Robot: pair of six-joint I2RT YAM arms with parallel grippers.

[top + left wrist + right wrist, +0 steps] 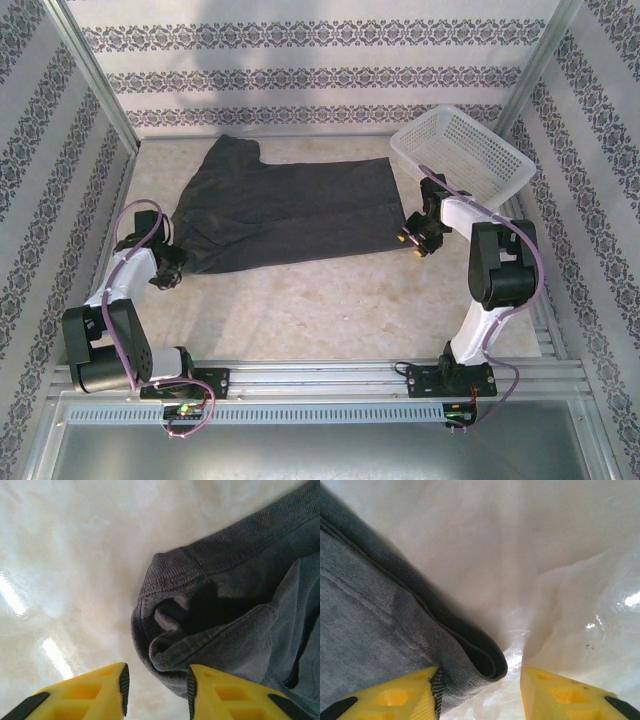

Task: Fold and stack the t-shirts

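Observation:
The folded near corner of the t-shirt is already between my right gripper's fingers, so the gripper should stay low and close them together on it next.
A dark charcoal t-shirt (290, 212) lies spread flat across the far half of the table. My left gripper (170, 268) is low at its near left corner. In the left wrist view a rolled, bunched hem of the t-shirt (220, 605) reaches in between the yellow fingers (85, 695); it touches the right finger, bare table shows beside the left one, and the left gripper (157, 680) is open. My right gripper (410, 240) sits at the near right corner. There the folded corner of the t-shirt (380, 610) lies between the spread fingers of the open right gripper (480, 677).
A white mesh basket (462, 152) stands at the back right, just beyond the right arm's wrist. Patterned walls close in the table on three sides. Bare table (310, 305) stretches between the shirt's near edge and the arm bases.

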